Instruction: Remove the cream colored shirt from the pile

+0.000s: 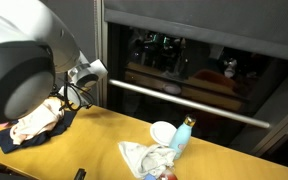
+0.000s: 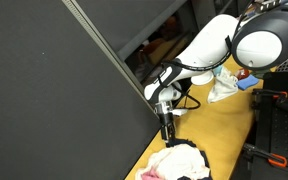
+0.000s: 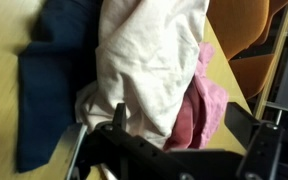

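Note:
I need to bring the open fingers of my gripper down onto the nearest folds of the cream shirt [image 1: 34, 123] before I close my gripper.
The cream shirt [image 3: 154, 55] lies crumpled on top of the pile, over a navy cloth [image 3: 46, 95] and beside a pink cloth [image 3: 212, 100]. In both exterior views the cream shirt [image 1: 34, 123] [image 2: 181, 158] sits at the end of the yellow table. My gripper [image 3: 189, 135] is open and empty. It hangs just above the pile with its fingers pointing down, one finger over the cream shirt's edge. It also shows in an exterior view [image 2: 167, 127], a little above the shirt.
A second heap of light cloth [image 1: 147, 158], a white plate [image 1: 162, 131] and a blue bottle [image 1: 183, 136] sit further along the yellow table [image 1: 99, 140]. A dark panel [image 2: 54, 90] stands close beside the pile. An orange chair [image 3: 252, 30] is beyond the table edge.

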### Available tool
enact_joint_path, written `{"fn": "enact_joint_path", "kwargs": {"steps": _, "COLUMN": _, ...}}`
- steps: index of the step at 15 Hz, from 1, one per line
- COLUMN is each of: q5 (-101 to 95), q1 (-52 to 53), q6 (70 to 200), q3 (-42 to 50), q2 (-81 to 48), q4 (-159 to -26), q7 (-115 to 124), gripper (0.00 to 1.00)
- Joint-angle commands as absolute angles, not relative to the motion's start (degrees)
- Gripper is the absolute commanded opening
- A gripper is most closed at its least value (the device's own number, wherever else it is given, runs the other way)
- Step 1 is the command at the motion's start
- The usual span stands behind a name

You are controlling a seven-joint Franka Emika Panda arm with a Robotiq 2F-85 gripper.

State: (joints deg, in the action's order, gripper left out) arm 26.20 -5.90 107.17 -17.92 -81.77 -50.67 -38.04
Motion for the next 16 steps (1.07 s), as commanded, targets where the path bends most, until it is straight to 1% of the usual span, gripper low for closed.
{"fn": "enact_joint_path", "kwargs": {"steps": 1, "q5": 25.30, "q1": -3.66, "q6": 100.85, "q3": -17.68, "q2": -89.03, "q4": -38.00, "q7": -33.27, "gripper": 1.00}}
{"fn": "enact_joint_path", "kwargs": {"steps": 3, "q5": 25.78, "q1": -4.35, "q6": 102.16, "q3": -17.80, "q2": -85.74, "q4": -43.64, "q7": -33.12, "gripper": 1.00}}
{"fn": "enact_joint_path", "kwargs": {"steps": 9, "q5": 24.59, "q1": -2.97, "q6": 101.50, "q3": -16.60, "q2": -85.51, "q4": -44.08, "q7": -28.79, "gripper": 1.00}}
{"fn": "enact_joint_path", "kwargs": {"steps": 16, "q5": 18.94, "q1": 0.10, "q6": 99.78, "q3": -12.02, "q2": -85.51, "q4": -44.72, "q7": -18.50, "gripper": 1.00}}
